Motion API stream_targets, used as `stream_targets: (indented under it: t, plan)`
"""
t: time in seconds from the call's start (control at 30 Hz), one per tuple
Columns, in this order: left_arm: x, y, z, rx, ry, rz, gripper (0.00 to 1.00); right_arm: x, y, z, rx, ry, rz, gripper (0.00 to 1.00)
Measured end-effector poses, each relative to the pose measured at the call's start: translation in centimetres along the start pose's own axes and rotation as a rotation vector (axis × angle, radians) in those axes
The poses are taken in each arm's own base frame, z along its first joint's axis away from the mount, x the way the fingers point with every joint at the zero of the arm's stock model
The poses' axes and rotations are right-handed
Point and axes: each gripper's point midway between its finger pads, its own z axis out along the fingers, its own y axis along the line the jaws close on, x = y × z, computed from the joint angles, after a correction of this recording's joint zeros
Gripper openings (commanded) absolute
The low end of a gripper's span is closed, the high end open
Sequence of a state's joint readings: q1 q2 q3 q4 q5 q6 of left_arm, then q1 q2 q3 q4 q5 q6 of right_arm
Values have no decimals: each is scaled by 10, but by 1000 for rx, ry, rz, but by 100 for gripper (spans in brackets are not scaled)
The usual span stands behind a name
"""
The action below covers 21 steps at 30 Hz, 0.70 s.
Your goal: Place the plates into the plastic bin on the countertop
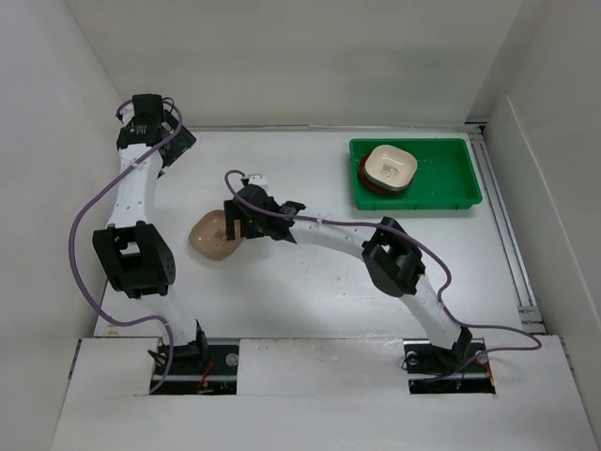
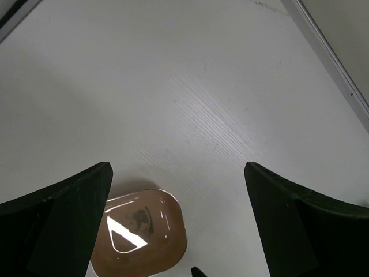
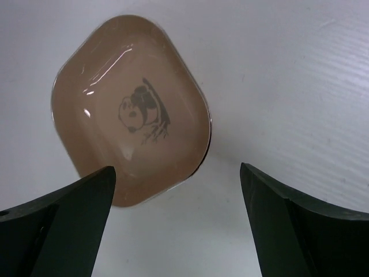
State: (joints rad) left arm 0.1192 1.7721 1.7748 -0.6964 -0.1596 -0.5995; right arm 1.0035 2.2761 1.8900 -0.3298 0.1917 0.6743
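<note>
My right gripper will next go down with its fingers on both sides of the plate's rim, on the bin side, because that raised edge is between my open fingers and the countertop beside it is bare.
A tan-pink rounded-square plate [image 1: 212,235] with a panda print lies on the white countertop [image 1: 310,301], left of centre. My right gripper [image 1: 232,227] is open and empty, hovering at the plate's right edge. In the right wrist view the plate [image 3: 130,109] lies ahead of the open gripper [image 3: 177,168], partly behind the left finger. My left gripper [image 1: 177,141] is open and empty at the back left. Its view shows the plate [image 2: 141,234] low between the spread jaws [image 2: 177,166]. The green bin [image 1: 451,178] holds a cream plate [image 1: 391,165] on red-orange plates [image 1: 363,177].
White walls enclose the countertop on the left, back and right. A metal rail [image 1: 507,225] runs along the right edge beside the bin. The right half of the bin floor is bare. My right arm stretches across the middle of the surface.
</note>
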Motion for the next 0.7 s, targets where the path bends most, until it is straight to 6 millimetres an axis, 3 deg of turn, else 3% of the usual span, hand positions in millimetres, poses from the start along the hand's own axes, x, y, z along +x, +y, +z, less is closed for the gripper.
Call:
stream_targets:
  t: [0.2, 0.33, 0.4, 0.43, 0.47, 0.57, 0.6, 0.7]
  plan:
    - [8, -5, 6, 19, 31, 5, 100, -10, -10, 19, 77, -12, -27, 85]
    - [12, -3, 10, 18, 35, 6, 100, -7, -21, 30, 126, 2, -48, 73]
    - [14, -2, 10, 16, 41, 6, 100, -2, -26, 35, 139, 18, -60, 63]
    - [14, -2, 11, 16, 40, 2, 100, 0, -29, 37, 146, 27, -65, 54]
    - [13, -2, 10, 14, 37, -2, 100, 4, -31, 39, 148, 39, -72, 37]
    - [11, 0, 8, 6, 22, -23, 100, 10, -37, 43, 149, 68, -81, 14]
    - [11, 1, 6, 2, 20, -28, 100, 10, -37, 43, 147, 71, -77, 2]
    - [9, 3, 1, 2, 5, -39, 100, -1, -33, 43, 118, 54, -55, 0]
